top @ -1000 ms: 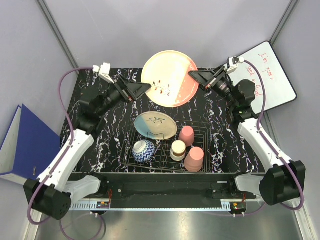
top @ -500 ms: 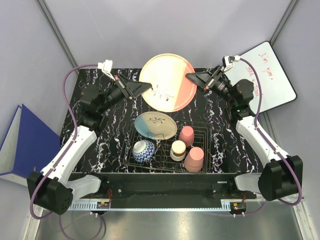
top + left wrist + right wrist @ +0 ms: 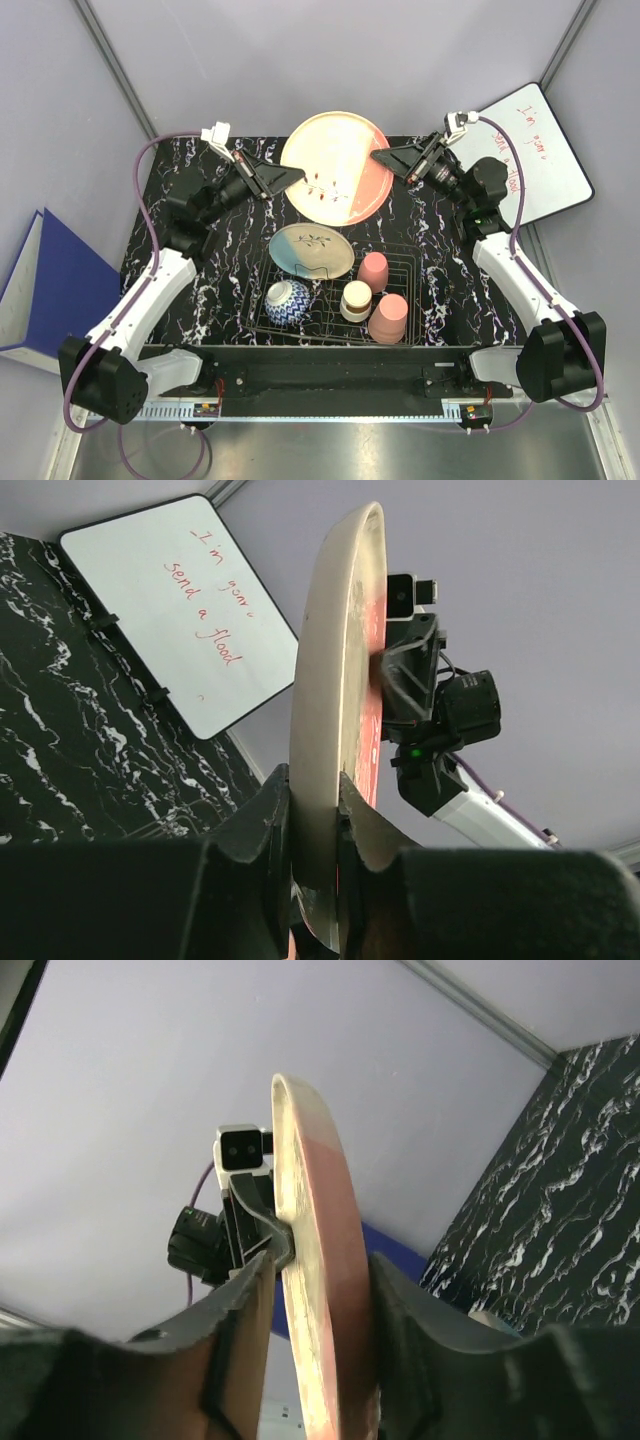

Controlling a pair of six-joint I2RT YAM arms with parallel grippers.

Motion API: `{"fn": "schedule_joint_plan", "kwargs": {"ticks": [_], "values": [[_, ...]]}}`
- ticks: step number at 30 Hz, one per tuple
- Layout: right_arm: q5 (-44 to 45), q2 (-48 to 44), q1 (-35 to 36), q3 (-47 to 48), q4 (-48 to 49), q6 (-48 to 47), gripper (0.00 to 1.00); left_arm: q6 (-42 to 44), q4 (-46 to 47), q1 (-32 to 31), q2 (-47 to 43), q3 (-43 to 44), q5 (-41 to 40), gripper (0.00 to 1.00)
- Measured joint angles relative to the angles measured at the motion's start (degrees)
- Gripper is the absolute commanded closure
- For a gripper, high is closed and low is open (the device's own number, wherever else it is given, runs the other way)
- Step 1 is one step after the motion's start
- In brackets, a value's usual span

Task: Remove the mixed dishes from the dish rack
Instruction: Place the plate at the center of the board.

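I should lower and release the plate with my left gripper on the table's bare far corner, to the left in the top view.
A large pink-and-cream plate (image 3: pixel 335 165) hangs tilted above the back of the table, between my two grippers. My left gripper (image 3: pixel 297 175) is shut on its cream left rim; in the left wrist view both fingers press the plate (image 3: pixel 330 680) edge-on at the left gripper (image 3: pixel 315 800). My right gripper (image 3: pixel 378 157) straddles the pink right rim. In the right wrist view a gap shows between one finger and the plate (image 3: pixel 300 1160), so the right gripper (image 3: pixel 320 1257) stands open. The dish rack (image 3: pixel 405 262) holds a blue-and-cream plate (image 3: pixel 311 250), a patterned bowl (image 3: pixel 288 301), a cream cup (image 3: pixel 356 299) and two pink cups (image 3: pixel 373 270) (image 3: pixel 388 318).
A whiteboard (image 3: pixel 530 150) with red writing leans at the back right, off the table's corner. A blue binder (image 3: pixel 50 290) lies left of the black marbled table (image 3: pixel 190 290). Grey walls close in on three sides.
My left gripper has gone from wide open to shut on the plate's left rim. The right jaws have eased apart a little. The plate has shifted slightly.
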Motion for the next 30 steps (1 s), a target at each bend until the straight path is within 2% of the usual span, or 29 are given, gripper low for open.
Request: {"fn": "schedule_joint_plan", "kwargs": {"ticks": [1, 2, 3, 4, 5, 12, 17, 21, 25, 30], "values": [[-0.4, 0.0, 0.0, 0.0, -0.6, 0.5, 0.32, 0.8, -0.1, 0.0, -0.1, -0.2, -0.2, 1.00], [-0.5, 0.0, 0.1, 0.0, -1.2, 0.7, 0.19, 1.5, -0.6, 0.2, -0.2, -0.4, -0.4, 1.00], [-0.6, 0.0, 0.2, 0.0, -1.8, 0.9, 0.12, 1.9, -1.0, 0.4, -0.2, -0.7, -0.4, 1.00], [-0.8, 0.0, 0.2, 0.1, -2.3, 1.1, 0.02, 2.0, -1.2, 0.6, -0.2, -1.1, -0.4, 1.00], [-0.8, 0.0, 0.3, 0.1, -2.6, 1.1, 0.00, 1.7, -1.2, 1.1, -0.2, -1.6, -0.2, 1.00], [0.9, -2.2, 0.2, 0.3, -8.8, -1.4, 0.00, -2.1, -0.8, 8.1, -0.2, -3.1, 0.3, 1.00], [4.9, -7.8, -0.7, 0.4, -15.1, -5.0, 0.00, -4.4, -1.8, 18.9, -0.3, -3.1, -1.4, 1.00], [9.0, -15.0, -1.2, -0.6, -20.3, -9.0, 0.00, -4.5, -5.8, 27.5, 0.3, -3.0, -6.4, 1.00], [11.7, -22.9, -1.3, -4.0, -23.6, -12.0, 0.00, -4.6, -6.7, 33.8, 5.5, -3.0, -12.1, 1.00], [13.0, -29.1, -1.3, -8.2, -29.6, -16.3, 0.00, -4.7, -5.5, 36.3, 15.5, -4.0, -16.4, 1.00]]}}
